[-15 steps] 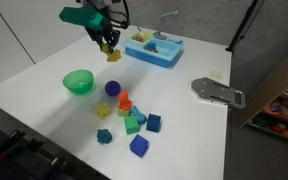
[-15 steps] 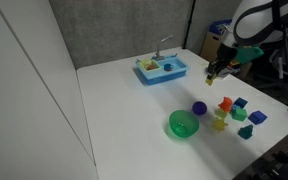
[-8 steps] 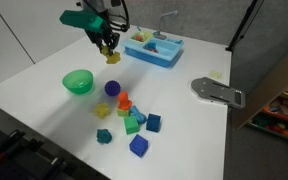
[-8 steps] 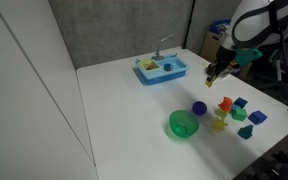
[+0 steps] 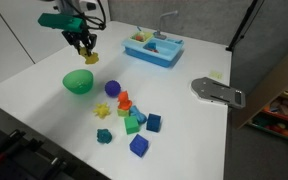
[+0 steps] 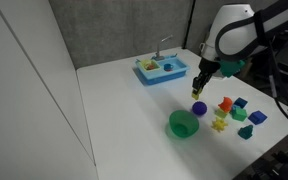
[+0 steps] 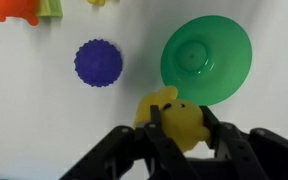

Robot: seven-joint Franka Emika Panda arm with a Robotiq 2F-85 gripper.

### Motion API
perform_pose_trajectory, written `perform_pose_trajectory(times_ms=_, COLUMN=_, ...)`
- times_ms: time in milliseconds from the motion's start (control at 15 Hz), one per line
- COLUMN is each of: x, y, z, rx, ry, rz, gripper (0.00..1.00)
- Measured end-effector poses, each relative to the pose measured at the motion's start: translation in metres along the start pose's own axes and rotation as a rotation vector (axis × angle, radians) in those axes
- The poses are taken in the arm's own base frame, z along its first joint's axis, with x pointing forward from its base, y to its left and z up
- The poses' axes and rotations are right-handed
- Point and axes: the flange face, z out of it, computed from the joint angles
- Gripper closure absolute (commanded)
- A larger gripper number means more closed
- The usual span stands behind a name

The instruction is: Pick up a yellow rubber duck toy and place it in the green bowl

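My gripper moves the duck [image 5: 89, 58] across from the side over the empty green bowl's middle next, then lowers the duck toward the bowl.
My gripper [image 7: 179, 125] is shut on the yellow rubber duck toy [image 7: 171, 115] and holds it in the air. In both exterior views the duck [image 5: 89, 58] [image 6: 198, 88] hangs from the gripper [image 5: 84, 46] [image 6: 202, 78] well above the table. The green bowl [image 5: 78, 81] [image 6: 183, 124] stands on the white table, a little below and beside the gripper. In the wrist view the bowl [image 7: 206, 58] is empty and lies just beyond the duck.
A purple spiky ball [image 5: 112, 88] [image 7: 98, 64] lies next to the bowl. Several coloured toy blocks [image 5: 134, 118] [image 6: 234, 113] lie in a loose group. A blue toy sink tray [image 5: 153, 47] [image 6: 162, 69] stands at the back. A grey metal plate [image 5: 216, 91] lies near the table edge.
My gripper has carried the duck away from the blue tray toward the green bowl. The bowl and blocks have not moved.
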Motion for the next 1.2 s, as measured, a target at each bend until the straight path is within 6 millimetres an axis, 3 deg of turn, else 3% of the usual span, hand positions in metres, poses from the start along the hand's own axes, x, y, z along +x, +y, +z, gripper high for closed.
perform_pose_trajectory(times_ms=200, x=-0.003, y=-0.025, z=0.018, rx=0.012, ry=-0.046, rz=-0.042, gripper=0.83)
perform_pose_trajectory(times_ms=733, x=-0.016, y=-0.043, z=0.082, rx=0.042, ry=-0.147, rz=-0.107, gripper=0.83)
perform_pose_trajectory(times_ms=800, x=-0.018, y=-0.046, z=0.09, rx=0.046, ry=-0.154, rz=-0.117, gripper=0.76)
perform_pose_trajectory(times_ms=867, x=-0.019, y=-0.049, z=0.097, rx=0.051, ry=-0.158, rz=-0.129, gripper=0.33)
perform_pose_trajectory(times_ms=1000, x=-0.02, y=-0.056, z=0.108, rx=0.057, ry=-0.155, rz=-0.154, gripper=0.33)
perform_pose_trajectory(times_ms=1200, x=-0.017, y=-0.065, z=0.109, rx=0.053, ry=-0.133, rz=-0.191, gripper=0.1)
